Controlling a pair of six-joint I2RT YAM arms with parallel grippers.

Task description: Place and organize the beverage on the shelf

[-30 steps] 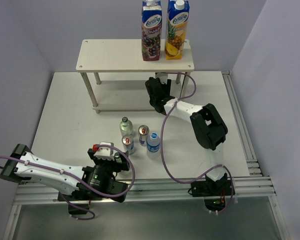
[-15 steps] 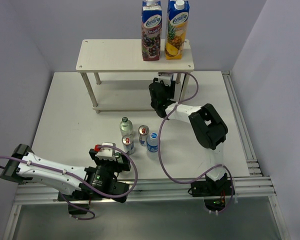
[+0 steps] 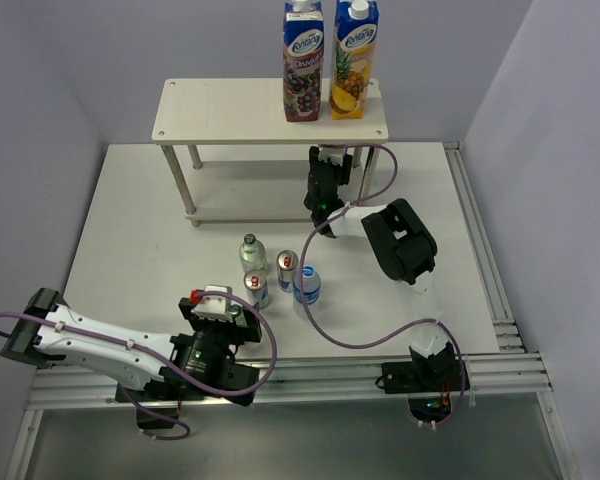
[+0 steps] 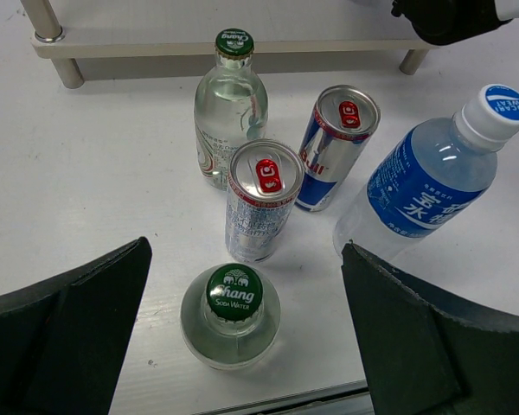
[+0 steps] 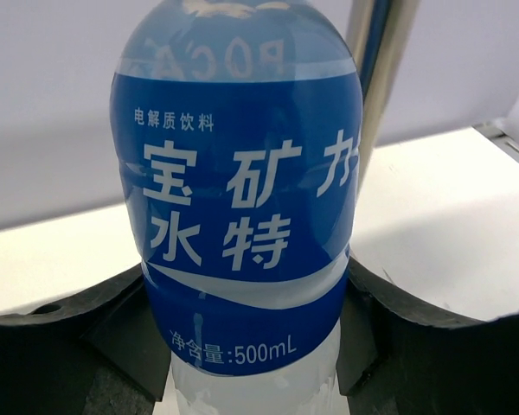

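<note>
My right gripper is still at the right end of the shelf, far from the near table edge (image 3: 342, 355), so it needs to pull the blue-labelled water bottle back past the other water bottle before releasing it at that edge.
My right gripper (image 3: 326, 186) is shut on a blue-labelled water bottle (image 5: 242, 225) and holds it upright at the right end of the shelf (image 3: 230, 112), over the lower tier, next to a post (image 5: 376, 86). My left gripper (image 4: 244, 285) is open and straddles a green-capped glass bottle (image 4: 233, 316) without touching it. Past it on the table stand two cans (image 4: 261, 212) (image 4: 337, 147), a second glass bottle (image 4: 231, 108) and another water bottle (image 4: 432, 177). From above this group (image 3: 280, 272) sits before the shelf.
Two tall juice cartons (image 3: 303, 60) (image 3: 354, 55) stand on the right of the shelf's top board. The right arm's purple cable (image 3: 320, 330) loops over the table beside the drinks. Walls close the table on the left, back and right.
My right gripper has carried the water bottle to the right and further under the top board, toward the shelf's right end. The left arm has barely moved.
</note>
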